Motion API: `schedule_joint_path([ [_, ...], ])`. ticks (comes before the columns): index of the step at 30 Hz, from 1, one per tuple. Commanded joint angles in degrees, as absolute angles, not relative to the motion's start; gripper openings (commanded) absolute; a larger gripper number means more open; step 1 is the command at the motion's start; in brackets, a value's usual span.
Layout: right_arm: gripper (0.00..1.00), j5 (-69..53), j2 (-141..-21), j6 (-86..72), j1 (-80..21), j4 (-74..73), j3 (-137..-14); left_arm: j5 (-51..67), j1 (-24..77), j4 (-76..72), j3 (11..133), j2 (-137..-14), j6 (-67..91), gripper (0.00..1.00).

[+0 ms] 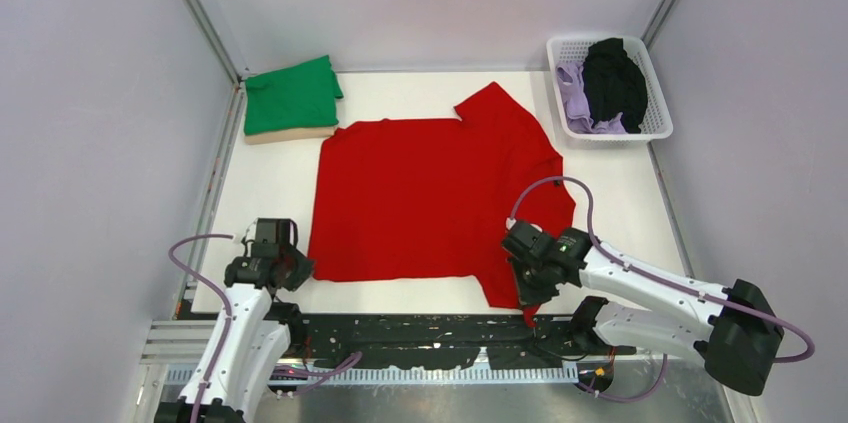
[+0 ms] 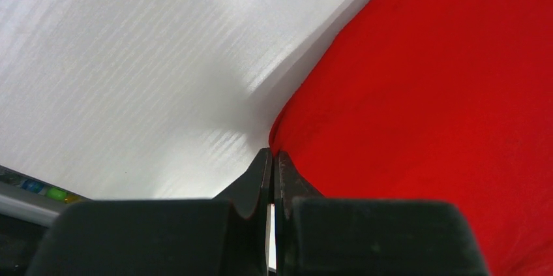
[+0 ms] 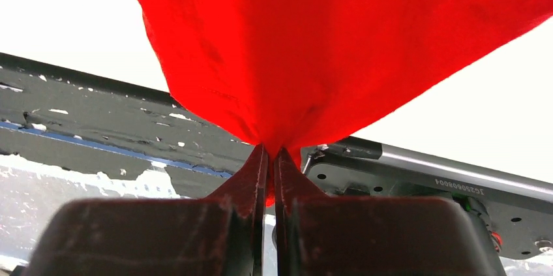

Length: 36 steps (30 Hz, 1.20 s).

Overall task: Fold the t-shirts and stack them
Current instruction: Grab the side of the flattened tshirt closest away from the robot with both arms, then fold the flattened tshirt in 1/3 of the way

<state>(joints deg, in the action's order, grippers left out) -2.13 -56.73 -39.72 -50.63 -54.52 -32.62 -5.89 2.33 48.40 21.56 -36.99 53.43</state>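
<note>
I will next carry the bunch up and outward over the still unfolded cloth with my right gripper and let it go there, because the shirt's far sleeve (image 1: 499,112) is outward of the gripper.
The bright red t-shirt (image 1: 420,193) lies spread flat in the middle of the white table. My left gripper (image 1: 300,265) is at its near-left corner. In the left wrist view the gripper (image 2: 272,153) is shut, pinching the edge of the red cloth (image 2: 424,93). My right gripper (image 1: 522,293) is at the shirt's near-right sleeve by the table's front edge. In the right wrist view it (image 3: 269,151) is shut on a bunch of red cloth (image 3: 326,47), which rises from the jaws. A folded green t-shirt (image 1: 290,95) lies on a tan one (image 1: 290,134) at the far left.
A white basket (image 1: 560,48) at the far right holds a black garment (image 1: 613,83) and a lavender one (image 1: 575,103). A black scuffed rail (image 1: 400,328) runs along the table's front edge, under the right gripper. Grey walls close in both sides.
</note>
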Motion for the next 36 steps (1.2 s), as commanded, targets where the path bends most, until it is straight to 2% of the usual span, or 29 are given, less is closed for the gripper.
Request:
schedule_joint_path([
  [1, 0.05, 3.1, -56.8, -40.4, -50.0, -55.3, -37.3, -1.8, 2.1, 46.5, 23.2, -37.1, 52.9, 0.00],
  [10, 0.05, 3.8, -63.9, -32.5, -40.2, -49.8, -47.1, -0.3, 2.1, 38.3, 29.0, -43.0, 54.4, 0.00],
  [21, 0.05, -0.9, -75.0, -23.2, -28.4, -48.2, -60.6, -2.0, 2.1, 33.2, 40.0, -59.7, 54.1, 0.00],
  [32, 0.06, -4.5, -87.4, -17.8, -20.8, -47.5, -73.0, -5.2, 0.3, 31.0, 48.0, -71.6, 53.9, 0.00],
  [36, 0.09, -4.9, -93.5, -16.7, -19.0, -46.9, -76.5, -4.8, 0.3, 28.6, 50.2, -76.7, 53.1, 0.00],
])
